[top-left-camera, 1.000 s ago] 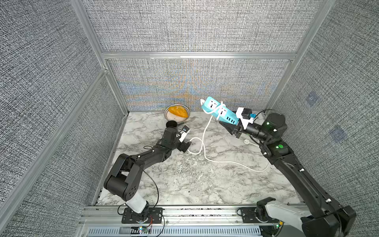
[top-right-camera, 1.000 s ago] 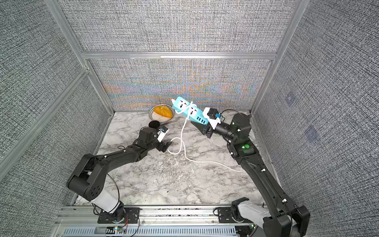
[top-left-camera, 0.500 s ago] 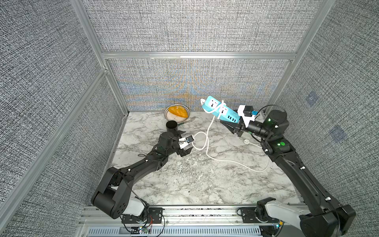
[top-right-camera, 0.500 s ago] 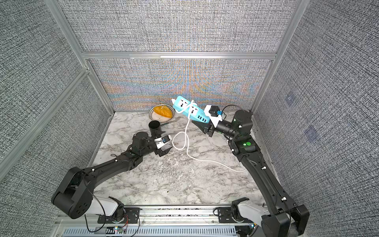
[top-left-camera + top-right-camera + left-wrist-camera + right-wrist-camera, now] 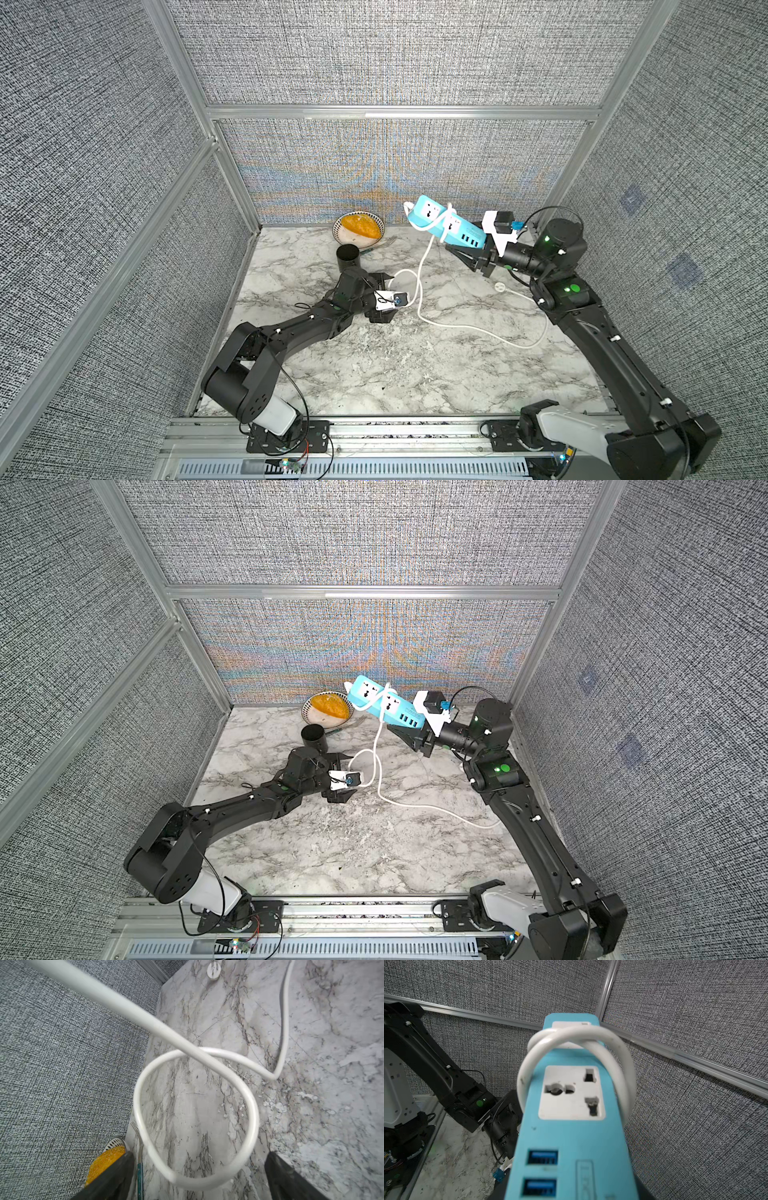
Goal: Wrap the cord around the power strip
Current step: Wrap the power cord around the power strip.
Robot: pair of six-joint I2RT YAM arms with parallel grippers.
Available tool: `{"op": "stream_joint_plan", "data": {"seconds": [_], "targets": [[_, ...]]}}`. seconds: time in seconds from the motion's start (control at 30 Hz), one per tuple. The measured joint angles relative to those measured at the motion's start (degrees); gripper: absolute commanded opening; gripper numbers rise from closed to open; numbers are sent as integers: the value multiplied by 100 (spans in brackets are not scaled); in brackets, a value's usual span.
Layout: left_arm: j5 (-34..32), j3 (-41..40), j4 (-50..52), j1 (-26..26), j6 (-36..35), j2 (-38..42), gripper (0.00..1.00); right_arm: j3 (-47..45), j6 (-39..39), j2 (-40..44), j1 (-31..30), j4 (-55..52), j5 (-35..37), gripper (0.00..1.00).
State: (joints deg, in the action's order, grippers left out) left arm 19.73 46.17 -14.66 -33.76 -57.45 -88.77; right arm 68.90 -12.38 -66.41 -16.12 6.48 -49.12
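Note:
I should move my left gripper gently onward over the loop's near bend [image 5: 411, 304] [image 5: 208, 1182] toward the hanging cord next and close it, because that bend is already between its open fingers.
My right gripper [image 5: 473, 249] is shut on the USB end of the light-blue power strip [image 5: 461, 228] [image 5: 399, 710] [image 5: 571, 1132] and holds it tilted above the back of the table. The white cord [image 5: 422, 266] [image 5: 376, 746] is looped round the strip between its two sockets [image 5: 623, 1059]. From there it hangs to the marble, curls into a loop [image 5: 249, 1105] and trails right to its plug [image 5: 500, 286] [image 5: 214, 970]. My left gripper [image 5: 395, 297] [image 5: 347, 778] [image 5: 199, 1155] is open low over the table. The loop's near bend lies between its fingers, not gripped.
A bowl [image 5: 345, 237] holding something orange stands at the back wall, with a black cup [image 5: 348, 257] in front of it and a fork [image 5: 140, 1147] beside them. Grey fabric walls close in three sides. The cord's slack [image 5: 478, 330] crosses the marble to the right.
My left arm has moved its gripper a little to the front and to the right, beside the cord loop, jaws slightly wider. The right arm and strip have hardly moved.

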Motion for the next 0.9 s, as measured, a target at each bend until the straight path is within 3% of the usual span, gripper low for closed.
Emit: {"op": "stream_joint_plan", "data": {"seconds": [0.2, 0.3, 0.4, 0.47, 0.57, 0.77, 0.9], "targets": [[63, 186, 195, -90, -214, -238, 97, 11, 59, -2, 0, -24, -92, 0], [37, 380, 232, -151, -256, -494, 90, 7, 146, -2, 0, 20, -144, 0], [35, 540, 350, -210, -308, -686, 72, 7, 192, 11, 0, 79, -170, 0], [37, 581, 402, -210, -317, -754, 48, 7, 203, 33, 4, 90, -181, 0], [68, 514, 446, -221, -299, -732, 26, 7, 210, 22, 33, 153, -149, 0], [127, 321, 599, -525, -188, -321, 0, -66, 413, -146, 83, 503, 216, 0], [149, 225, 793, -763, -26, 136, 0, -76, 527, -302, 125, 758, 728, 0]]}}
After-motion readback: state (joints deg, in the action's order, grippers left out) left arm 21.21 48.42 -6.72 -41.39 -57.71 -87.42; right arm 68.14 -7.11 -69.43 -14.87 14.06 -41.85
